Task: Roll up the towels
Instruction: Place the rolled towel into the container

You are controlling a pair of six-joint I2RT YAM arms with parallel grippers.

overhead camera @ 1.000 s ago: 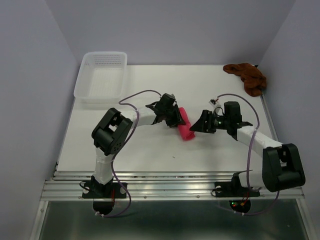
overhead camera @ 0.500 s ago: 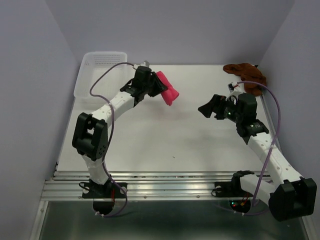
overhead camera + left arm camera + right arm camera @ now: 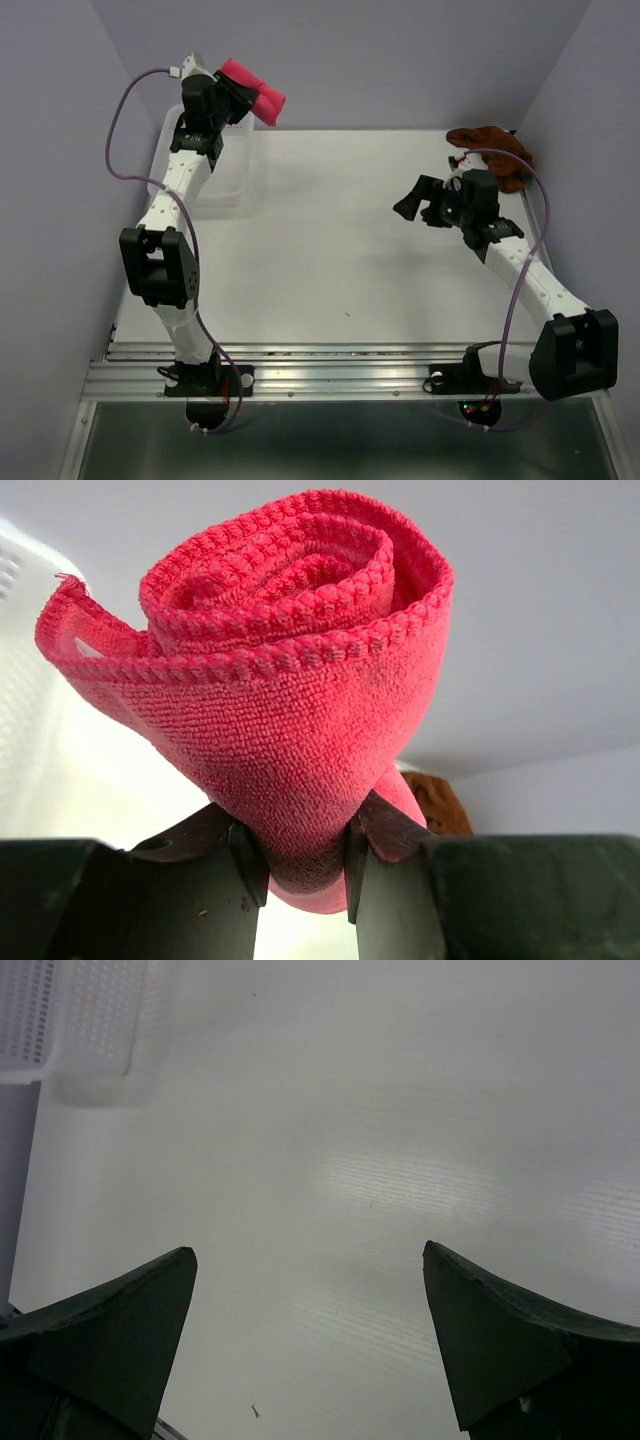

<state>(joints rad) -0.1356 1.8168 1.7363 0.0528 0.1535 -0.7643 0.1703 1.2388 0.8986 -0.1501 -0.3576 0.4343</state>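
The white basket [image 3: 226, 162] [image 3: 22, 670] stands below my left gripper. My left gripper should next move down and to the left in the top view and let go of the rolled towel inside the basket.
The pink-red towel [image 3: 258, 94] is rolled into a tight spiral and held high in the air over the back left corner. My left gripper [image 3: 236, 92] is shut on its middle. In the left wrist view both fingers pinch the roll [image 3: 290, 670] at my left gripper [image 3: 300, 865]. The rust brown towel [image 3: 497, 156] lies crumpled at the back right corner, and a bit of it [image 3: 440, 802] shows behind the roll. My right gripper [image 3: 413, 204] hangs open just left of the brown towel. Nothing is between its jaws [image 3: 309, 1252], only bare table.
The white perforated basket [image 3: 232, 172] stands at the back left, under the raised left arm, and shows again at the upper left of the right wrist view as the basket [image 3: 70, 1020]. Grey walls close the table in on the left, back and right.
My left arm has lifted the pink roll off the table's middle and swung it up to the back left above the basket. My right gripper opened wide and drew back right.
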